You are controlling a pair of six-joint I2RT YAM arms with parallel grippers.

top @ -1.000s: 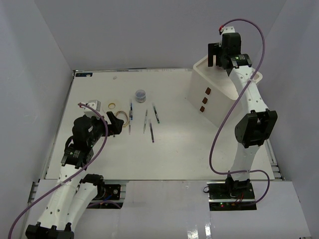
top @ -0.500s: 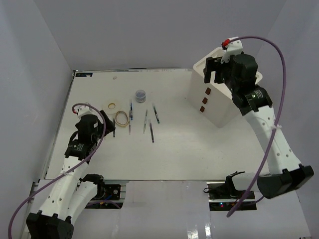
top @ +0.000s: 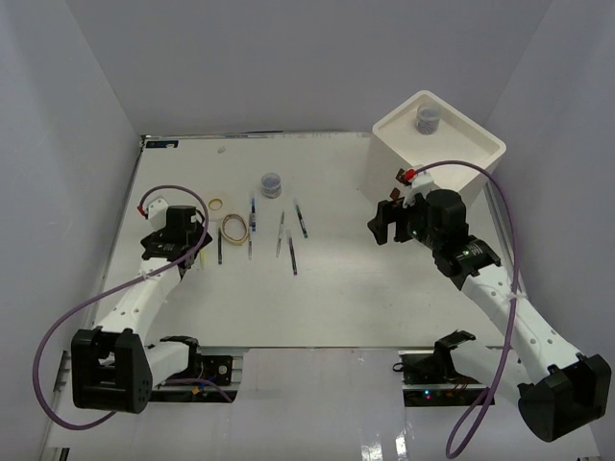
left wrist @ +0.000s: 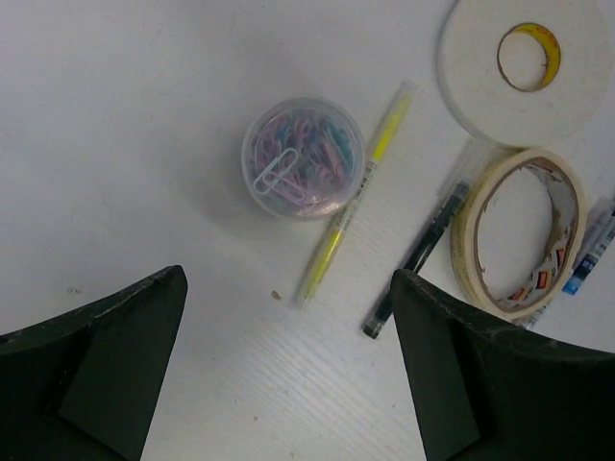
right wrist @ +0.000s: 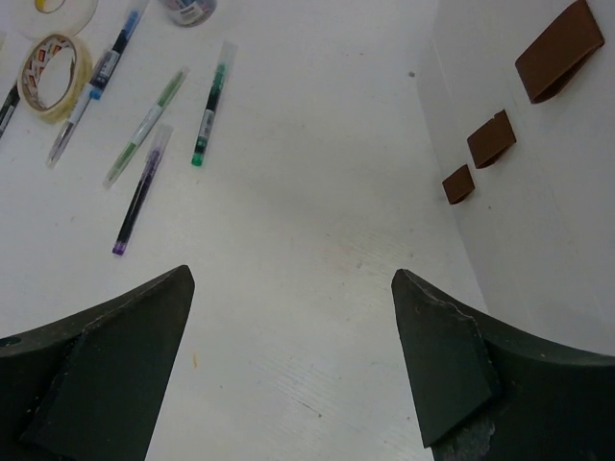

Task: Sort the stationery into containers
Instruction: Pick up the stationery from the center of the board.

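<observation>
My open left gripper comes down around the clear jar of paper clips next, since its spread fingers leave room for the sides of the jar below them.
The white drawer box (top: 461, 154) stands at the back right, with a small grey-blue jar (top: 428, 117) in its top tray. Its three brown handles (right wrist: 490, 137) show in the right wrist view. A second jar (top: 272, 182) and several pens (top: 291, 254) lie mid-table. My left gripper (top: 181, 242) is open and empty, just above the table. In its wrist view (left wrist: 288, 279) it is short of a clear jar of paper clips (left wrist: 303, 157), a yellow pen (left wrist: 351, 211), a black pen (left wrist: 418, 259), a tan tape roll (left wrist: 519, 230) and a white tape ring (left wrist: 524, 62). My right gripper (top: 382, 223) (right wrist: 293, 279) is open and empty over bare table left of the box.
The table's left edge (top: 120, 240) runs close beside my left arm. Grey walls (top: 288, 67) close in the back and sides. The box front (right wrist: 538, 221) stands just right of my right gripper. In the right wrist view, several pens (right wrist: 141, 187) lie ahead to the left.
My right arm came from above the box's tray to high over the table in front of the drawers, and a jar now shows in the tray. My left gripper shifted left over the clip jar.
</observation>
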